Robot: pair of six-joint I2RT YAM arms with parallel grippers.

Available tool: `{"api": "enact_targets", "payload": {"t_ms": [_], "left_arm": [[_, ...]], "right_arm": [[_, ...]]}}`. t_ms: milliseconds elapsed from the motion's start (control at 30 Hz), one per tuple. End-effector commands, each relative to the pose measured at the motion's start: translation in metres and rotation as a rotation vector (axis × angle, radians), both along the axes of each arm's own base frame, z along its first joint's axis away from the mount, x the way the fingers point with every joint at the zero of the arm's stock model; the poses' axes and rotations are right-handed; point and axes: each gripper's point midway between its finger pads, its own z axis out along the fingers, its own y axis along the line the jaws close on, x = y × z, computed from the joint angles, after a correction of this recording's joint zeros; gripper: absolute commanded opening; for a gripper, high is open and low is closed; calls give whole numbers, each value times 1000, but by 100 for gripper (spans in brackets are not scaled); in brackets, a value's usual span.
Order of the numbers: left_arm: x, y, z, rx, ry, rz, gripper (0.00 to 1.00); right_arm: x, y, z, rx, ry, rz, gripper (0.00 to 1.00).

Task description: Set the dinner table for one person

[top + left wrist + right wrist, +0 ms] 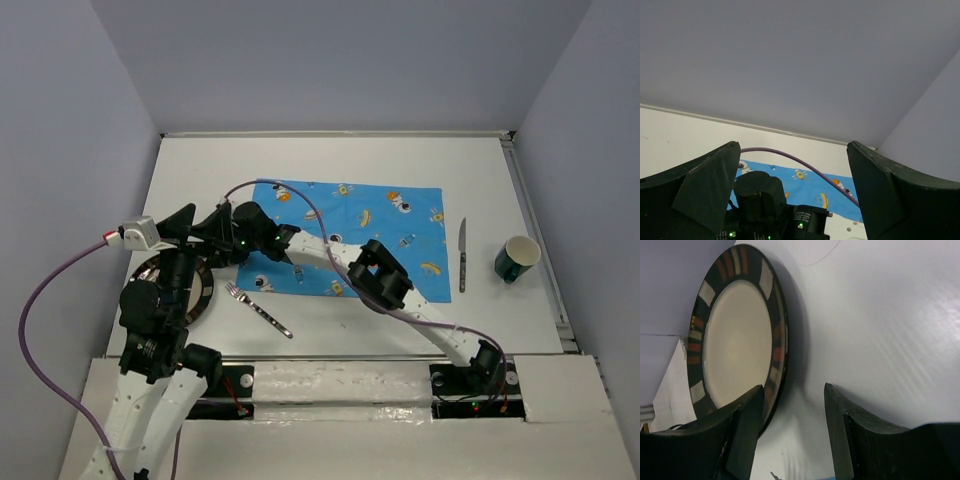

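Note:
The plate's edge by the mat already runs between the robot's open fingers, so the right gripper needs to draw back a little and close on that edge.
The white dinner table (400, 165) carries a blue space-print mat (380, 225) in its middle. A plate (203, 293) with a dark rim of coloured blocks and a cream centre lies at the left, mostly under my left arm. In the right wrist view the plate (737, 340) fills the left side. My right gripper (213, 254) reaches across the mat to the plate's edge and is open (792, 412), one finger over the rim, the other over bare table. My left gripper (200, 222) is raised above the right wrist, wide open and empty (792, 195).
A fork (258, 309) lies on the table just in front of the mat. A knife (462, 255) lies right of the mat, and a green mug (517, 259) stands beyond it. A silver rail (530, 230) runs along the right edge. A purple cable (805, 167) crosses above the mat.

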Motion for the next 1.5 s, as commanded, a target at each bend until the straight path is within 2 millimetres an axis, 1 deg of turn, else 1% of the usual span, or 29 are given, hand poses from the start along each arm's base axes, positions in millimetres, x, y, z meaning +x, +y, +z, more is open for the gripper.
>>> {"api": "enact_targets", "payload": {"t_ms": [0, 100, 167, 333, 433, 467, 533, 567, 600, 633, 667, 700, 800, 833, 867, 967, 1000, 1033, 1067, 1100, 1133, 1167, 1200, 1267, 1300, 1333, 1400, 1433, 1467], "left_arm": [[-8, 2, 19, -4, -78, 0, 99], [-9, 2, 19, -6, -79, 3, 99], [-8, 3, 18, -7, -75, 9, 99], [-11, 7, 19, -14, -81, 23, 99], [-12, 7, 18, -14, -79, 23, 99], [-13, 8, 19, -14, -82, 24, 99], [-13, 8, 18, -13, -80, 25, 99], [-13, 9, 18, -11, -80, 29, 99], [-14, 8, 19, -11, -83, 25, 99], [-14, 8, 20, -12, -85, 27, 99], [-14, 9, 20, -12, -86, 30, 99], [-15, 10, 20, -14, -87, 33, 99], [-18, 14, 23, -25, -95, 48, 99], [-21, 17, 25, -33, -101, 61, 99], [-22, 19, 25, -36, -104, 67, 99], [-24, 23, 27, -44, -109, 82, 99], [-24, 22, 27, -43, -109, 78, 99], [-25, 21, 29, -42, -116, 73, 99], [-26, 21, 30, -41, -124, 72, 99], [-26, 22, 31, -43, -130, 72, 99], [-27, 22, 32, -41, -134, 73, 99], [-30, 22, 35, -38, -147, 68, 99], [-31, 21, 36, -39, -158, 62, 99], [-32, 21, 38, -38, -171, 60, 99], [-31, 22, 38, -40, -168, 65, 99], [-29, 23, 36, -42, -158, 76, 99], [-25, 28, 31, -44, -134, 104, 99], [-24, 30, 29, -47, -124, 117, 99], [-22, 29, 27, -42, -113, 116, 99]], "right_arm": [[-43, 21, 1, 11, 47, 80, 57], [-52, 26, 1, 21, 68, 91, 55], [-60, 28, -8, 15, 106, 91, 51], [-60, 26, -24, 5, 168, 46, 40], [-56, 31, -15, 33, 159, 37, 18], [-56, 32, -8, 45, 159, 33, 8], [-53, 36, 8, 89, 141, 28, 1], [-45, 34, 13, 102, 135, 15, 0], [-37, 33, 33, 145, 116, 6, 0], [-38, 31, 33, 150, 129, 1, 0], [-32, 28, 42, 174, 125, 1, 0], [-24, 27, 67, 236, 97, 3, 0], [-14, 27, 104, 313, 57, 10, 0], [2, 23, 131, 364, 26, 6, 0], [2, 24, 144, 386, 13, 11, 0], [26, 10, 189, 460, -25, -18, 0], [23, 9, 203, 490, -34, -8, 0], [30, 3, 213, 504, -62, -11, 0], [40, -9, 238, 524, -95, -44, 0], [46, -16, 230, 499, -87, -69, 0], [53, -25, 235, 501, -90, -91, 0], [62, -42, 258, 535, -96, -105, 0], [67, -50, 251, 534, -86, -116, 0], [76, -69, 255, 545, -64, -141, 0], [86, -92, 284, 603, -102, -159, 0], [88, -103, 266, 586, -47, -178, 0], [90, -127, 279, 635, -51, -177, 0], [96, -150, 277, 638, -10, -210, 0], [97, -163, 278, 643, -2, -216, 0]]}}
